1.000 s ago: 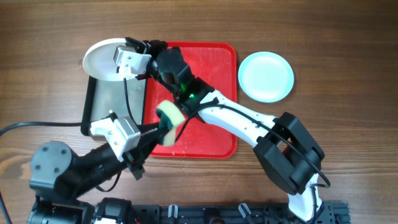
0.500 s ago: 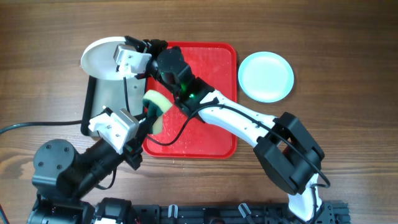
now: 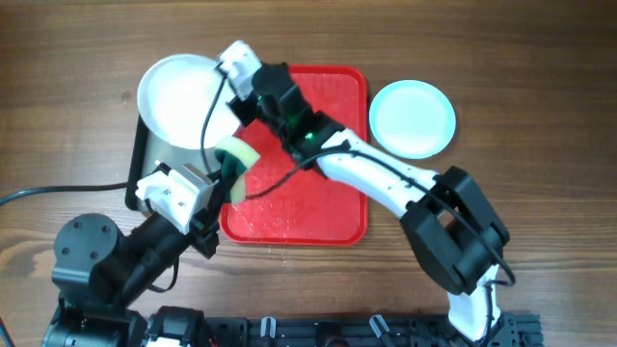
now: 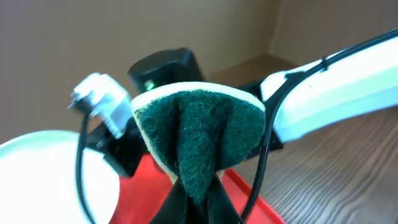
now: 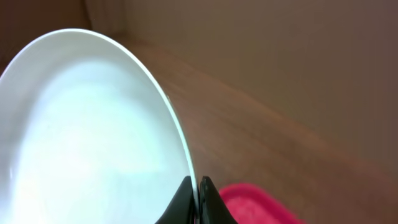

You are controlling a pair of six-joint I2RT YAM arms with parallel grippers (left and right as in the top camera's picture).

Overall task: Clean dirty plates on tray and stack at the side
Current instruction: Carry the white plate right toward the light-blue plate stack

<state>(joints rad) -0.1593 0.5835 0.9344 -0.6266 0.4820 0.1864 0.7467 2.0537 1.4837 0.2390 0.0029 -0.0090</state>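
The light blue plate [image 3: 413, 118] lies below my right gripper and to its right in the overhead view, so I will move that way, lower, and release the white plate's rim.
My right gripper [image 3: 233, 102] is shut on the rim of a white plate [image 3: 181, 99], holding it above the left end of the red tray [image 3: 318, 193] and the grey tray. In the right wrist view the two jaws pinch the thin rim of this plate [image 5: 81, 137], whose face looks plain white. My left gripper [image 3: 228, 173] is shut on a yellow-and-green sponge [image 3: 237, 154], just below the plate's right edge. In the left wrist view the sponge [image 4: 199, 127] is folded with its green side out, right beside the plate [image 4: 37, 180]. A light blue plate [image 3: 413, 118] lies on the table right of the tray.
A grey tray with a black rim [image 3: 138, 164] lies left of the red tray, partly under the held plate. The right arm's white link [image 3: 386, 178] crosses the red tray diagonally. A black cable [image 3: 58, 193] runs off to the left over the wooden table.
The right gripper has swung and lowered the white plate so more of its face shows from above. The left gripper has carried the sponge up and left, close to the plate.
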